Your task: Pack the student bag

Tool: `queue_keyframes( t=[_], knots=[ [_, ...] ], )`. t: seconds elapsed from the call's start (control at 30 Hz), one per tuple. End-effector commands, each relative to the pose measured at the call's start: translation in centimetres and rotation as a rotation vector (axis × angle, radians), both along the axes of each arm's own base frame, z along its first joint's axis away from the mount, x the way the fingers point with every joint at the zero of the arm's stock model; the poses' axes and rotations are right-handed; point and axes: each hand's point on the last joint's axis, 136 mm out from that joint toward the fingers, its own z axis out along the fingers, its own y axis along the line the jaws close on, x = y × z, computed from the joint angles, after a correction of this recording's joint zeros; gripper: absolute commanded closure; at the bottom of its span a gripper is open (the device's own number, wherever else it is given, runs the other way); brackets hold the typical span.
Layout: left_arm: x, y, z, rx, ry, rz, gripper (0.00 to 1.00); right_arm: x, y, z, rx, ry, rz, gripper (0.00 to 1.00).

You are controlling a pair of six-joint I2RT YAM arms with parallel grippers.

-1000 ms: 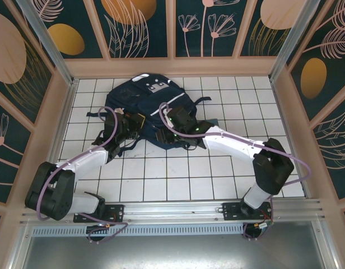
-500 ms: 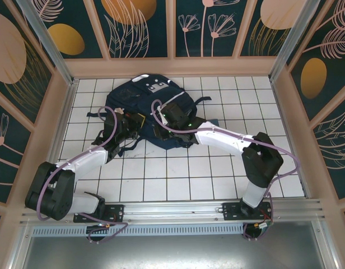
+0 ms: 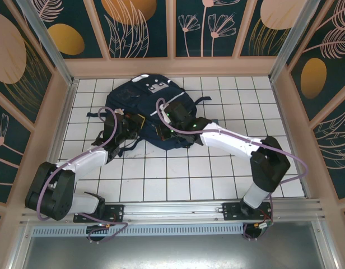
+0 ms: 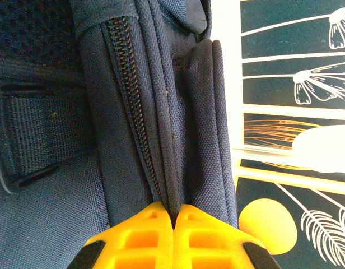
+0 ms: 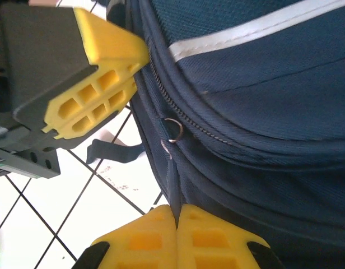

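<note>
The zipper pull strap will go along the bag's near edge with my right gripper, away from my left gripper, and then my right gripper will let go of it.
The student bag, dark navy with white stripes, lies flat on the white tiled table. My left gripper is at the bag's near left edge. Its yellow jaws are shut on a fold of the bag's fabric right beside a zipper track. My right gripper is at the bag's near edge, just right of the left one. It is shut on a thin navy zipper pull strap hanging from a small metal ring. The left gripper's fingers appear close by in the right wrist view.
Black straps trail from the bag onto the tiles. A loose strap end lies on the tiles under the bag's edge. Patterned walls enclose the table on three sides. The arm bases stand on the near rail.
My right gripper has shut on the zipper pull strap, and its arm shifted slightly left along the bag's near edge. The left gripper has stayed shut on the bag fabric.
</note>
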Motion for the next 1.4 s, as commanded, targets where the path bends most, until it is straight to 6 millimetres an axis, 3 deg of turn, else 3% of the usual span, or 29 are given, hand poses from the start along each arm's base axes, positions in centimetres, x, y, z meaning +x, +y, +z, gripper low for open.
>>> queue_keyframes(
  t=[0.0,0.13,0.3,0.7,0.77,0.83,0.9,0.97,1.07,1.2,1.37],
  knots=[
    [-0.1,0.1,1.9,0.013,-0.083,-0.001,1.0,0.4,-3.1,0.1,-0.045,-0.002,-0.117,1.0],
    [0.0,0.4,1.6,0.028,-0.081,0.009,1.0,-0.4,-5.8,-2.4,-0.126,0.031,-0.163,1.0],
    [0.0,0.3,1.8,0.028,-0.086,0.007,1.0,-0.4,-6.0,-2.0,-0.112,0.032,-0.183,1.0],
    [-0.2,1.4,0.8,0.085,-0.059,0.044,1.0,0.8,-16.0,-3.0,-0.245,-0.029,-0.53,1.0],
    [-0.3,1.4,0.6,0.087,-0.054,0.041,1.0,1.1,-15.5,-3.1,-0.219,-0.01,-0.498,1.0],
    [-0.4,1.4,0.5,0.092,-0.054,0.038,1.0,0.7,-13.0,-2.9,-0.165,0.019,-0.361,0.96],
    [-0.5,1.5,0.5,0.101,-0.054,0.039,1.0,0.2,-10.9,-2.9,-0.13,0.053,-0.246,0.73],
    [-0.5,1.5,0.6,0.109,-0.056,0.035,1.0,0.1,-9.7,-3.3,-0.135,0.063,-0.175,0.56],
    [-0.6,1.5,0.7,0.114,-0.059,0.029,1.0,-0.3,-8.4,-4.1,-0.149,0.054,-0.052,0.43],
    [-0.6,1.5,0.8,0.123,-0.055,0.03,1.0,0.3,-7.0,-3.9,-0.131,-0.026,0.057,0.34],
    [-0.7,1.9,0.8,0.127,-0.052,0.039,1.0,1.1,-5.1,-3.6,-0.08,-0.074,0.16,0.33]
  ],
)
